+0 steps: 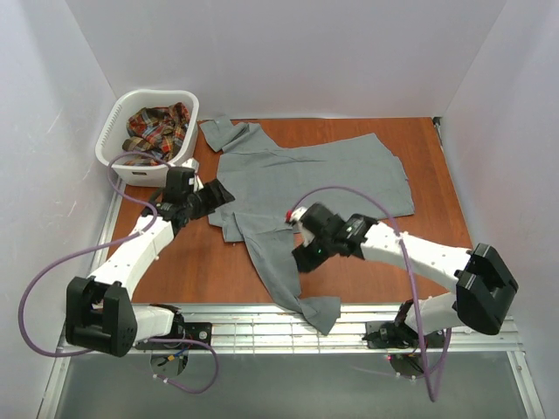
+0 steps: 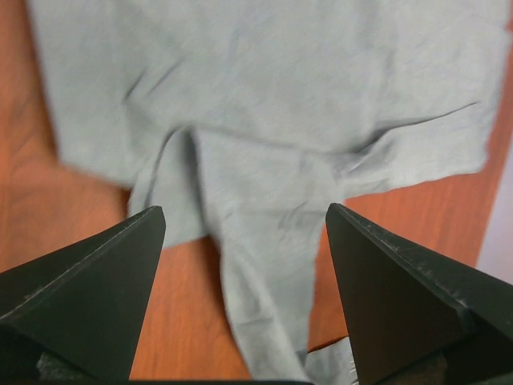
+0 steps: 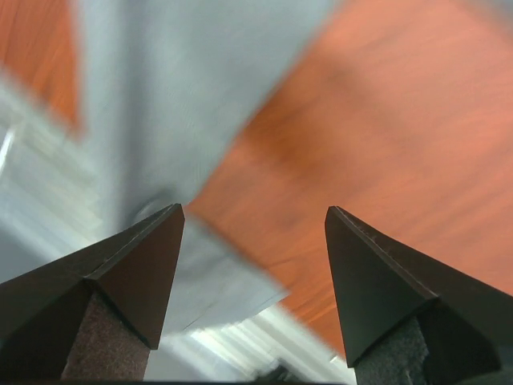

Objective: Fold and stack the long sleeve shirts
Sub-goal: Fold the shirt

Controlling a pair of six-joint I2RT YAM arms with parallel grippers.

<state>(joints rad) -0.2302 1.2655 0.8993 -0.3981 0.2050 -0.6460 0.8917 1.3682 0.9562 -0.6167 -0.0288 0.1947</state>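
My right gripper needs to go down and ease back onto the grey sleeve's fold point(image 1: 300, 298) point(image 3: 163, 198) beside its cuff, as the sleeve still trails from the grey shirt's body over the metal bar.
The grey shirt point(image 1: 306, 175) lies spread on the brown table, one sleeve point(image 1: 284, 271) running down to the near edge, its cuff hanging over the metal rail. The plaid shirt point(image 1: 159, 131) sits bunched in the white basket. My left gripper point(image 1: 218, 194) is open at the grey shirt's left edge; its wrist view shows the shirt body and sleeve point(image 2: 264, 265) between the spread fingers. My right gripper point(image 1: 301, 259) is open and empty above the sleeve; its wrist view shows the sleeve point(image 3: 160, 104) and cuff below.
The white laundry basket point(image 1: 118, 118) stands at the table's far left corner. White walls enclose the table on three sides. A metal rail point(image 1: 262, 323) runs along the near edge. Bare table point(image 1: 437, 218) lies right of the shirt.
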